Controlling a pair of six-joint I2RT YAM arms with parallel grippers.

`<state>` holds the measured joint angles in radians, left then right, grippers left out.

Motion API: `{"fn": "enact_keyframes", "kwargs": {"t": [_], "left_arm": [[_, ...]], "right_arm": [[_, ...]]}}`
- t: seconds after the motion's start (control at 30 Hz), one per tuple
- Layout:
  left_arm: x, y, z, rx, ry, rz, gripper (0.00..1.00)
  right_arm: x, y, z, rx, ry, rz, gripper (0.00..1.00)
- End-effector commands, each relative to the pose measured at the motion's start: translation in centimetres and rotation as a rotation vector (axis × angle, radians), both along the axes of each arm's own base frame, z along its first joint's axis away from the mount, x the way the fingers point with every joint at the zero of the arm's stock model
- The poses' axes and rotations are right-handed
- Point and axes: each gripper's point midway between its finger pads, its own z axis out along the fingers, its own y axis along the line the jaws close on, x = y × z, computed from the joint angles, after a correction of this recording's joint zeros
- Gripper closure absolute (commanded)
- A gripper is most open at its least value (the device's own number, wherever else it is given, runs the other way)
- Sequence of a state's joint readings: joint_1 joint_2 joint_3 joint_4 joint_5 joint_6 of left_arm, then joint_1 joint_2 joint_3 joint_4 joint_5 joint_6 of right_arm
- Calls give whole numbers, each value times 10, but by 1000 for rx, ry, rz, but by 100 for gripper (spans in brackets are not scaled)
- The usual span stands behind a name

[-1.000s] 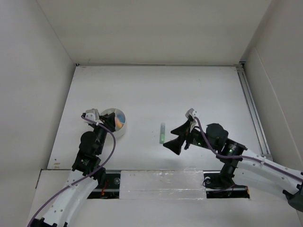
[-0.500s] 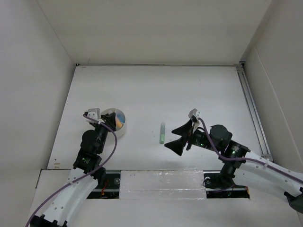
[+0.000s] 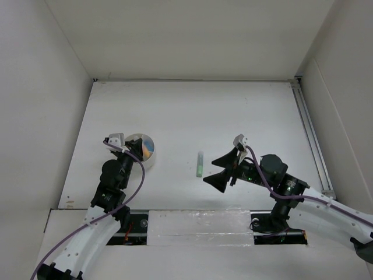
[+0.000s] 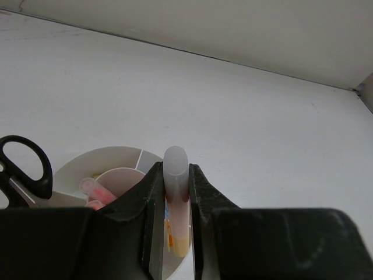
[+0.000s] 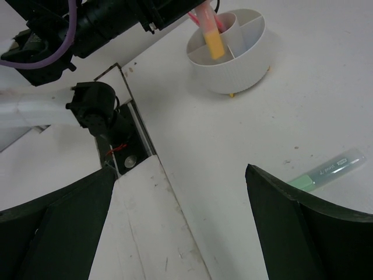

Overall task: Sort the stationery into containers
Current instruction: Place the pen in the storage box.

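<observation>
The orange marker's tip already points into the open section, so the left gripper should next go down slightly over the tub's near section [image 3: 146,154] [image 4: 174,253] and open there.
The round white divided tub [image 3: 147,145] stands at the table's left. My left gripper [image 3: 134,153] is over its near side, shut on an orange marker [image 4: 175,160] with a cloudy cap. The marker hangs tip down into the tub in the right wrist view [image 5: 211,38]. Black scissors handles [image 4: 26,166] and pink pens [image 4: 96,189] stick out of the tub [image 4: 111,153]. A green marker [image 3: 200,164] lies flat mid-table and also shows in the right wrist view [image 5: 326,171]. My right gripper [image 3: 222,170] is open and empty, just right of it and above the table [image 5: 179,175].
White walls enclose the table on three sides. A metal rail [image 3: 309,134] runs along the right edge. The near edge holds a white plate and the left arm's base mount [image 5: 108,116]. The left arm [image 5: 105,23] reaches over the tub [image 5: 233,64].
My right gripper has drifted slightly to the right, still open. My left gripper stays over the tub with the orange marker.
</observation>
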<state>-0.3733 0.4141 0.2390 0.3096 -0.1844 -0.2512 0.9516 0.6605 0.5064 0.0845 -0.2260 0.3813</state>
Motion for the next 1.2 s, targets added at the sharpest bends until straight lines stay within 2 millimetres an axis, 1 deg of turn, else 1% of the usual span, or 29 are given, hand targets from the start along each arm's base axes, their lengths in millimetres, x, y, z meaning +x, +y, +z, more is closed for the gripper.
{"fn": "enact_keyframes", "kwargs": {"t": [0.0,0.03,0.07,0.13,0.23,0.27,0.43,0.53,0.67,0.77,0.83,0.9,0.93,1.07,1.13,1.17], "left_arm": [[1,0,13,-14,-62,0,100],[1,0,13,-14,-62,0,100],[1,0,15,-17,-70,0,100],[2,0,10,-4,-62,1,100],[4,-5,3,6,-38,-21,100],[5,-5,2,7,-35,-21,100],[5,-6,-3,14,-18,-21,100],[5,-4,0,10,-26,-12,100],[5,-4,-3,14,-18,-12,100],[5,-6,-5,8,-8,-23,100],[5,-8,-2,8,-8,-34,100],[7,-9,-11,19,22,-34,100],[7,-9,-6,16,14,-34,100],[7,-6,-11,14,32,-14,100],[7,-6,-8,14,32,-14,99],[7,-6,-8,14,32,-14,96]], "right_arm": [[-7,2,8,31,-27,34,0],[-7,1,10,38,-32,34,0],[-8,1,8,31,-27,34,0],[-9,0,11,39,-33,34,0],[-10,-2,7,33,-28,34,0],[-11,-3,10,42,-35,34,0],[-11,-4,11,42,-35,34,0],[-11,-5,10,38,-43,35,0],[-12,-6,11,38,-43,35,0],[-11,-7,13,46,-49,26,0],[-12,-8,11,38,-43,26,0],[-12,-8,11,38,-43,26,0],[-12,-8,11,38,-43,26,0],[-11,-8,11,35,-52,26,0],[-10,-8,11,34,-52,17,0],[-10,-8,11,34,-52,17,0]]}}
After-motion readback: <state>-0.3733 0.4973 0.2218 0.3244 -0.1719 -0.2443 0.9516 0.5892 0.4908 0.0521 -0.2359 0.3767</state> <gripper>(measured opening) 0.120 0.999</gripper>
